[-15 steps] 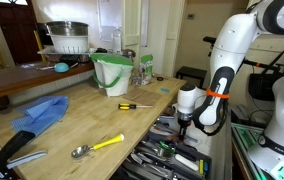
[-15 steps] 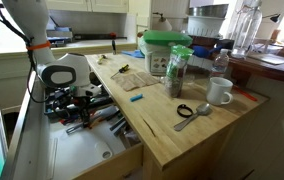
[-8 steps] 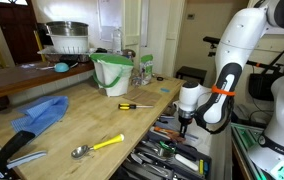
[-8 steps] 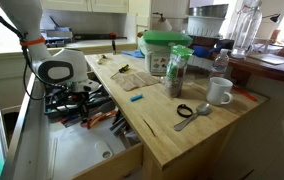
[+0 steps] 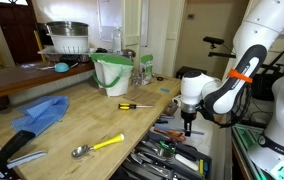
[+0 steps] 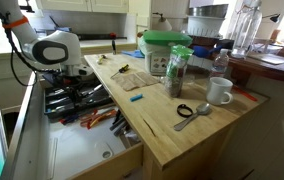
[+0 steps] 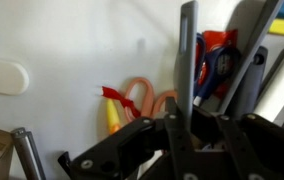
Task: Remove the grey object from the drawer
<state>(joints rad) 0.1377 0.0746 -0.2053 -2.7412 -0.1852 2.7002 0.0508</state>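
Note:
My gripper will next rise from the drawer and move over the counter (image 5: pixel 134 115) beside the yellow-handled screwdriver to release the grey object, since bare wood shows there.
The pale-wood drawer (image 6: pixel 130 161) stands open under the counter, full of dark, orange and white tools; it also shows in an exterior view (image 5: pixel 158 158). My gripper (image 5: pixel 188 124) hangs above the tool pile in both exterior views (image 6: pixel 66 86). In the wrist view the gripper (image 7: pixel 192 128) is shut on a slim grey object (image 7: pixel 187 48), which sticks straight out between the fingers. Orange-handled scissors (image 7: pixel 142 100) and red and blue tools (image 7: pixel 217 62) lie on the white drawer floor beyond it.
The wooden counter (image 6: pixel 172 135) carries a green-lidded bucket (image 6: pixel 162 50), a jar (image 6: pixel 177 72), a white mug (image 6: pixel 219 91) and a spoon (image 6: pixel 193 115). A yellow-handled screwdriver (image 5: pixel 134 105), a blue cloth (image 5: pixel 40 112) and a yellow-handled spoon (image 5: pixel 97 146) lie on it too.
The arm has swung and the gripper has risen from the tool pile with the grey object held in it.

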